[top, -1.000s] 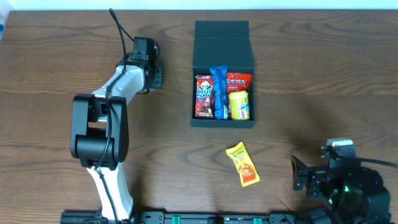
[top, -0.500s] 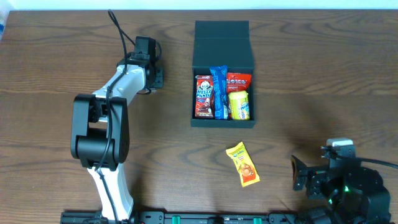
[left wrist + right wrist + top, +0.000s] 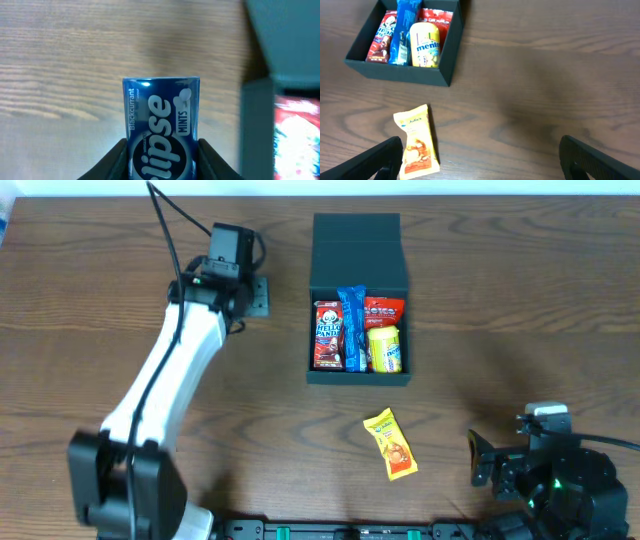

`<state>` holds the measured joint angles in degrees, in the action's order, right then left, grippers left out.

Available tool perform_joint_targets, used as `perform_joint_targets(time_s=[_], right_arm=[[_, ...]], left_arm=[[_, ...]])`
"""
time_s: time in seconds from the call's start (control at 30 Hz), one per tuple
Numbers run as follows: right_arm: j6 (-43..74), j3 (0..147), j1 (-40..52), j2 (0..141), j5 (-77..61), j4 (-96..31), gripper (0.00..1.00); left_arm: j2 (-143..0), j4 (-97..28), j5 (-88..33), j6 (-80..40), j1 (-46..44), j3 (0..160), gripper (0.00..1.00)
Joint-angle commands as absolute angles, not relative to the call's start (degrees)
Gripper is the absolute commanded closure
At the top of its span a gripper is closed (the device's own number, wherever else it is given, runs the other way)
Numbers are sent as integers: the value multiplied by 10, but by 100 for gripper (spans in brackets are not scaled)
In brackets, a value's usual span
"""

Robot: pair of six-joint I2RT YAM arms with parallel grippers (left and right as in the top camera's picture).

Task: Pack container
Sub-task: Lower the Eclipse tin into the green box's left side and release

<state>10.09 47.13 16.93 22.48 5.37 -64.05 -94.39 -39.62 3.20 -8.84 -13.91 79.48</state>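
Observation:
I will next move my left gripper across the side of the container and down over the red panda packet's near end [image 3: 328, 355], because the mints tin is still hanging outside the container.
The container [image 3: 360, 376] is a dark square box at the table's middle, its flap lid [image 3: 357, 248] open at the back. Inside lie a red panda packet [image 3: 327, 335], a blue packet [image 3: 352, 328], a red packet [image 3: 385, 309] and a yellow mints roll [image 3: 385, 350]. My left gripper [image 3: 161, 167] is shut on a blue Eclipse mints tin [image 3: 161, 120], held above the wood just left of the container's wall [image 3: 257, 130]. Seen from overhead, the left gripper [image 3: 247, 292] hovers left of the box. My right gripper [image 3: 480, 160] stands open and holds nothing.
A yellow biscuit packet [image 3: 390, 444] lies on the table in front of the container, close to the right gripper's left finger [image 3: 382, 160]. The right arm [image 3: 555, 480] sits at the front right corner.
The left arm has stretched out and risen, its wrist shifting slightly toward the container. The right arm and the packets have not moved.

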Motion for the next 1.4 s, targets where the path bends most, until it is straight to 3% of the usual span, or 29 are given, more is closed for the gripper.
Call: perform_joint_targets(time_s=[0.0,0.17,0.37,1.07,1.37], right_arm=[[107,471,165,224,53,-641,1],[107,471,165,224,53,-641,1],[107,471,165,224,53,-641,1],[107,471,165,224,53,-641,1],[107,471,165,224,53,-641,1]], left_arm=[[-908,-420,36,-124,-185,801,76],[-895,-456,36,-221,-314,801,75],[-927,-431,36,-285,-364,801,74],[-1074,-390,82,-311,-353,801,71],[-1075,-390,92,-309,-352,801,57]])
